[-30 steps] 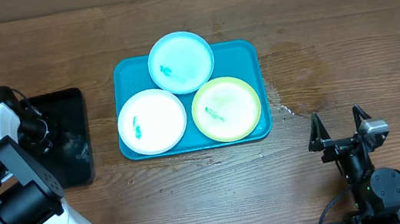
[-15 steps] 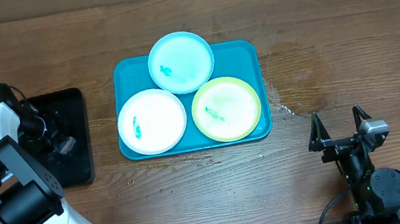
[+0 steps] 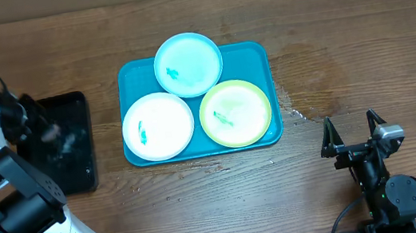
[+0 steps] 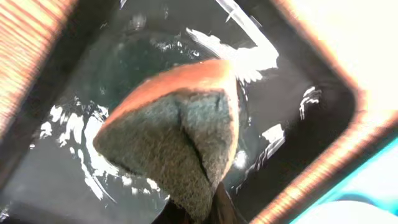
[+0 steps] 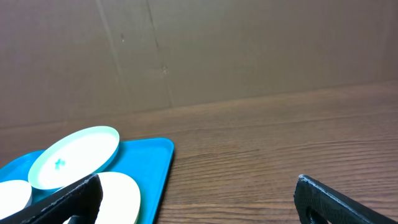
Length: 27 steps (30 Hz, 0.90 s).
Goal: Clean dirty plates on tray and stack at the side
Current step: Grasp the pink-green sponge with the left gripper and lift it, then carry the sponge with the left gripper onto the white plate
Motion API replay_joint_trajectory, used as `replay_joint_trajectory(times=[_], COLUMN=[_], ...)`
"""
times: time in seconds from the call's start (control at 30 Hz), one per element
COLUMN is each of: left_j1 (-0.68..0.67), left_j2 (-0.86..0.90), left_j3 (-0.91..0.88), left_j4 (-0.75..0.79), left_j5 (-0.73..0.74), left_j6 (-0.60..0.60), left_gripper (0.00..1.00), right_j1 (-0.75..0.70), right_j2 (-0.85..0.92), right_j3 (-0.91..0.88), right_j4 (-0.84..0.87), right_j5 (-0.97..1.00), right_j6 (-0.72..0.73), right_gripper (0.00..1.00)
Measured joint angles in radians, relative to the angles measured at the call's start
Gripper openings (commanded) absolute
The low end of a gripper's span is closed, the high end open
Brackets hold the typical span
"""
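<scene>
My left gripper needs to move over the white plate (image 3: pixel 158 125) (image 4: pixel 346 214) and down to release the orange sponge, as that plate lies to its right in the overhead view.
The teal tray (image 3: pixel 126 75) holds three plates: a white plate (image 3: pixel 158 125) front left, a light blue plate (image 3: pixel 188 63) at the back, and a yellow-green plate (image 3: pixel 235 113) front right, each with a blue-green smear. My left gripper (image 3: pixel 49 133) is over the black tray (image 3: pixel 77 162), left of the teal tray. In the left wrist view it (image 4: pixel 199 214) is shut on a sponge (image 4: pixel 174 130) with an orange back and a grey-green scrub face. My right gripper (image 3: pixel 351 136) is open and empty, front right of the teal tray.
The black tray's floor (image 4: pixel 74 168) is wet and glossy. A damp stain (image 3: pixel 308 79) marks the wood right of the teal tray. The right wrist view shows the teal tray's corner (image 5: pixel 146 168), the light blue plate (image 5: pixel 74 155) and a cardboard wall (image 5: pixel 249 50) behind the table.
My left arm has shifted up and back toward the table's left edge, and its gripper has moved a little with the sponge over the black tray. The right arm and plates have not moved.
</scene>
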Motion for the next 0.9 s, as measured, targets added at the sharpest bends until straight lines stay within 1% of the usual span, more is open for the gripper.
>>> replay_joint_trajectory(times=[0.13,0.23,0.3,0.37,0.43,0.53,0.63,0.7,0.77,0.83,0.9], left_j1=[0.0,-0.001,-0.001,-0.006,-0.008,-0.014,-0.014,-0.014,-0.011,-0.005,0.003], left_j2=[0.0,-0.001,-0.002,-0.002,-0.002,-0.002,0.005,0.018,0.029,0.031,0.032], left_j3=[0.188,0.269,0.28,0.264,0.216,0.065,-0.084,-0.136,-0.138,-0.092,0.016], left_j4=[-0.145,-0.213,-0.221,-0.207,-0.157,-0.029,0.031,0.027,0.008,-0.064,-0.144], left_j5=[0.056,0.089,0.094,0.076,0.047,0.008,-0.005,-0.008,-0.008,0.008,0.053], left_j6=[0.0,0.0,0.0,0.0,0.0,0.0,0.0,0.0,0.0,-0.003,-0.003], left_gripper=[0.04,0.04,0.04,0.04,0.04,0.04,0.04,0.04,0.04,0.04,0.04], right_j1=[0.0,0.0,0.0,0.0,0.0,0.0,0.0,0.0,0.0,0.0,0.0], right_j2=[0.0,0.0,0.0,0.0,0.0,0.0,0.0,0.0,0.0,0.0,0.0], right_j3=[0.0,0.0,0.0,0.0,0.0,0.0,0.0,0.0,0.0,0.0,0.0], right_j4=[0.001,0.001,0.002,0.001,0.001,0.001,0.001,0.002,0.001,0.001,0.001], right_j5=[0.0,0.0,0.0,0.0,0.0,0.0,0.0,0.0,0.0,0.0,0.0], right_j6=[0.0,0.0,0.001,0.001,0.0,0.0,0.0,0.0,0.0,0.0,0.0], right_gripper=[1.0,1.0,1.0,1.0,1.0,1.0,1.0,1.0,1.0,1.0,1.0])
